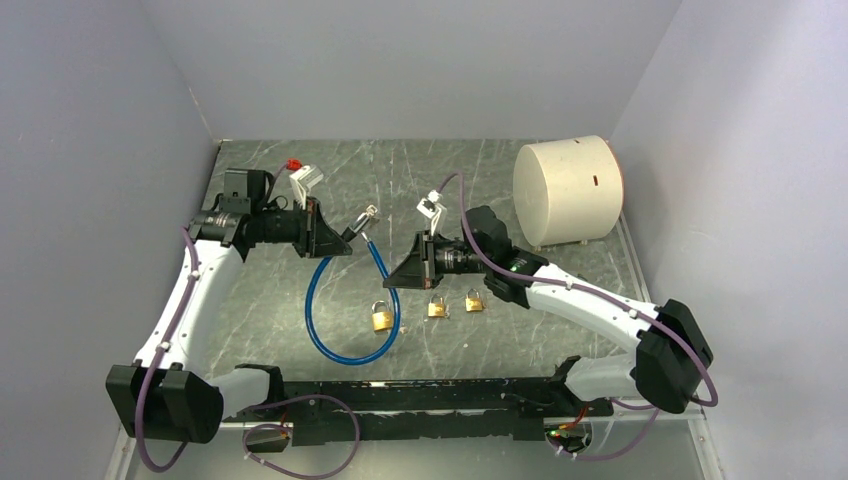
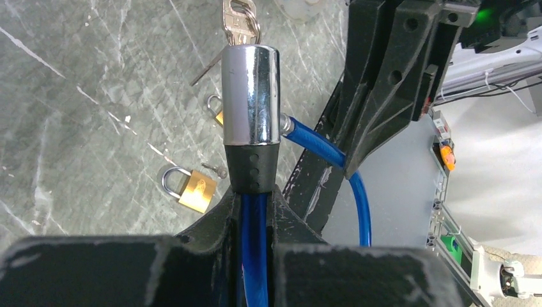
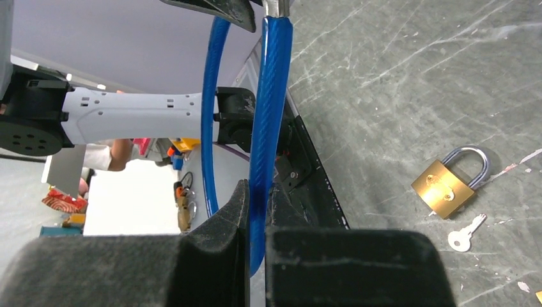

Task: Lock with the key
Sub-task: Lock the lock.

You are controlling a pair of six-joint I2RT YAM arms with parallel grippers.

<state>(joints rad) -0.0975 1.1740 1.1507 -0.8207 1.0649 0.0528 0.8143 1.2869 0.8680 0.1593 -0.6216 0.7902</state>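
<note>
Back and to the right of my left gripper in the top view, my right gripper also holds the cable (image 2: pixel 254 249), so next I move toward it and release.
A blue cable lock (image 1: pixel 345 310) hangs in a loop between both arms. My left gripper (image 2: pixel 254 198) is shut on the cable (image 2: pixel 254 249) just below its black collar and chrome lock head (image 2: pixel 250 96). A key (image 2: pixel 240 19) sticks out of the top of the head. The cable's other end enters the side of the head (image 2: pixel 287 125). My right gripper (image 3: pixel 257 195) is shut on the blue cable (image 3: pixel 267 115) further along. From above, the left gripper (image 1: pixel 345 240) is up left and the right gripper (image 1: pixel 392 280) is beside the loop.
Three small brass padlocks (image 1: pixel 381 318) (image 1: pixel 437 308) (image 1: pixel 474 300) lie on the grey marbled table, one with a small loose key (image 3: pixel 465 233) beside it. A large white cylinder (image 1: pixel 567 190) lies at the back right. Grey walls enclose the table.
</note>
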